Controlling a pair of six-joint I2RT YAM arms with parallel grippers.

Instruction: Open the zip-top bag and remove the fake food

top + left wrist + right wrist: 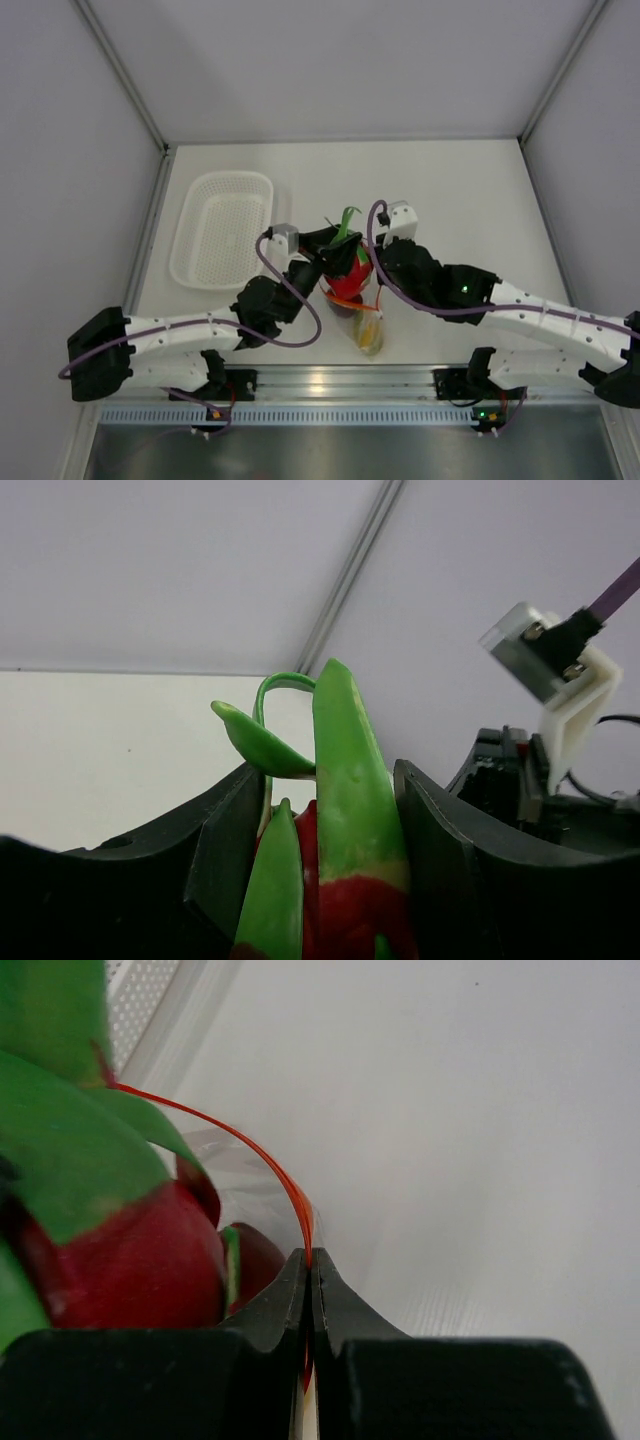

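Note:
The white basket [236, 217] is empty, so my left gripper should next rise from the bag's opening, move over the basket and tilt down to release the red fruit.
My left gripper [338, 246] [330, 870] is shut on the fake food's red fruit with green leaves [348, 276] [350, 780], which fills the gap between its fingers and stands in the mouth of the zip-top bag [366, 322]. My right gripper [377, 264] [311, 1265] is shut on the bag's orange-red zip strip [262, 1155], on the right side of the mouth. The red fruit [120, 1260] is just left of it. A dark maroon piece [342, 306] and a yellow-orange piece [369, 338] lie lower in the clear bag.
A white perforated basket [222, 230] [140, 1000] lies at the left rear of the table, close to the left arm's wrist. Grey walls close the table in at the back and on both sides. The arms' mounting rail [330, 385] runs along the near edge.

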